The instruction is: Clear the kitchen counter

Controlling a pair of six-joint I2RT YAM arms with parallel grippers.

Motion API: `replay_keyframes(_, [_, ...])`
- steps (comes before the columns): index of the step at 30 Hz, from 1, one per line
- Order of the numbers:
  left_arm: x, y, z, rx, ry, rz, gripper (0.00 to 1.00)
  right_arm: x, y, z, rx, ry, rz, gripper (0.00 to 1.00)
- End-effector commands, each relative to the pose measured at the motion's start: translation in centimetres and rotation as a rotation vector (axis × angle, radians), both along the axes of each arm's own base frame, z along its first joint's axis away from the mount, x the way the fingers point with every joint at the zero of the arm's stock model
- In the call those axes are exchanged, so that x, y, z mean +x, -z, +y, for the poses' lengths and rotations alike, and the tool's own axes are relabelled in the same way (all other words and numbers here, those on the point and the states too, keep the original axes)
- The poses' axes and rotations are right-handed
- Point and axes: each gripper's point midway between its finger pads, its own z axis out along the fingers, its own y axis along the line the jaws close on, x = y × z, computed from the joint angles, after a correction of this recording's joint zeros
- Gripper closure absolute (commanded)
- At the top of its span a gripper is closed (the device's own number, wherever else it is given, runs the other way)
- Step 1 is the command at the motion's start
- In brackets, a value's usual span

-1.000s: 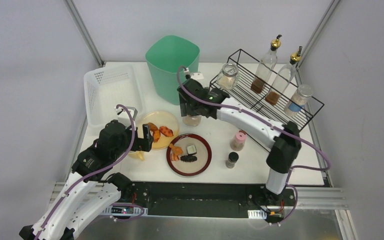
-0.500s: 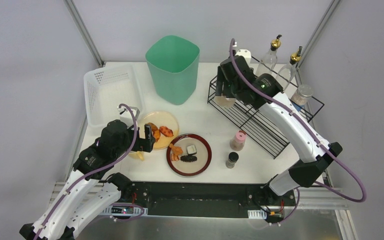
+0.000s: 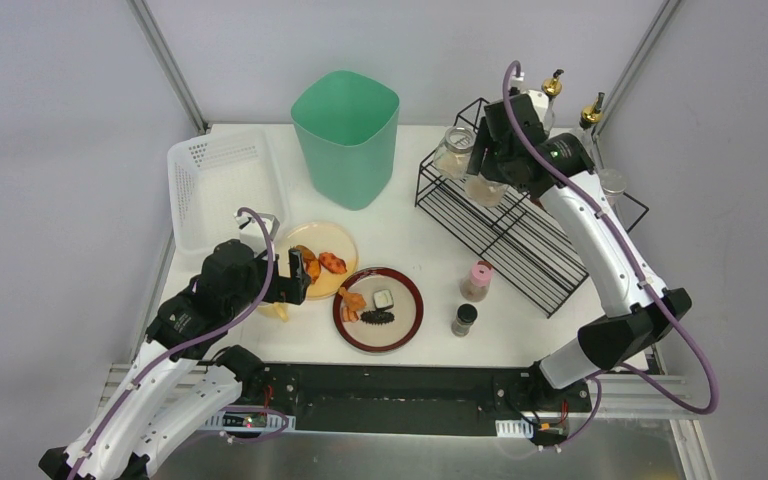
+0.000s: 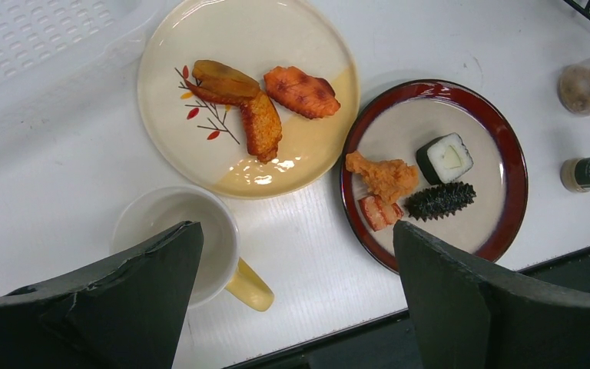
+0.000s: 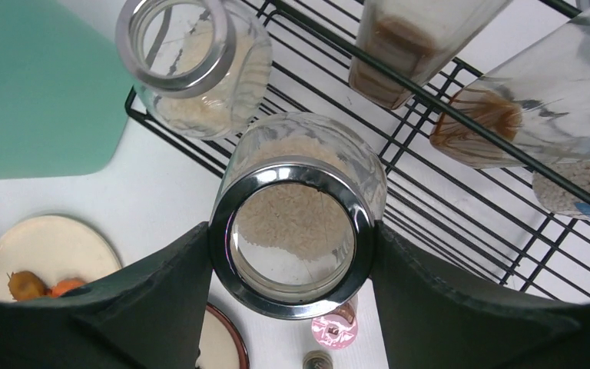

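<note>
The glass jar comes down in my right gripper onto the rack wires beside the second rice jar next for release, since that part stands empty.
The kitchen counter is the white tabletop. My right gripper is shut on a glass jar of rice and holds it above the front left part of the black wire rack. A second rice jar stands in the rack just beside it. My left gripper is open and empty, hovering over a white cup with a yellow handle, a cream plate with fried pieces, and a red-rimmed plate with sushi and fried food.
A green bin stands at the back centre and a white perforated basket at the back left. Two oil bottles and another jar sit in the rack. A pink shaker and a dark shaker stand right of the plates.
My right gripper has carried the rice jar from the counter beside the green bin up and right to the rack. The left arm has stayed still.
</note>
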Motion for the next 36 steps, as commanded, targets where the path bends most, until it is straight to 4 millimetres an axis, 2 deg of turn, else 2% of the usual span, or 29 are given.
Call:
replay_keyframes(1, [0.0,-0.9,-0.1,-0.009,0.016,-0.030,0.00,2.2,-2.1,-0.5,0.071,0.042,-0.080,0.76])
replay_keyframes(14, [0.0,-1.0,0.0,-0.010,0.012,-0.034,0.00,5.1,1.0,-1.1,0.059,0.078,-0.005,0.73])
replay_keyframes(19, [0.0,-1.0,0.0,-0.011,0.014,-0.035,0.00,5.9,1.8,-1.5,0.052,0.095,0.009,0.68])
replay_keyframes(23, [-0.1,-1.0,0.0,-0.010,0.015,-0.034,0.00,6.5,2.6,-1.5,0.059,0.099,0.028,0.53])
replay_keyframes(28, [0.0,-1.0,0.0,-0.010,0.014,-0.034,0.00,6.7,3.1,-1.0,0.075,0.094,0.040,0.29])
replay_keyframes(36, [0.0,-0.8,0.0,-0.005,0.013,-0.028,0.00,6.2,2.1,-0.3,0.100,0.066,0.022,0.10])
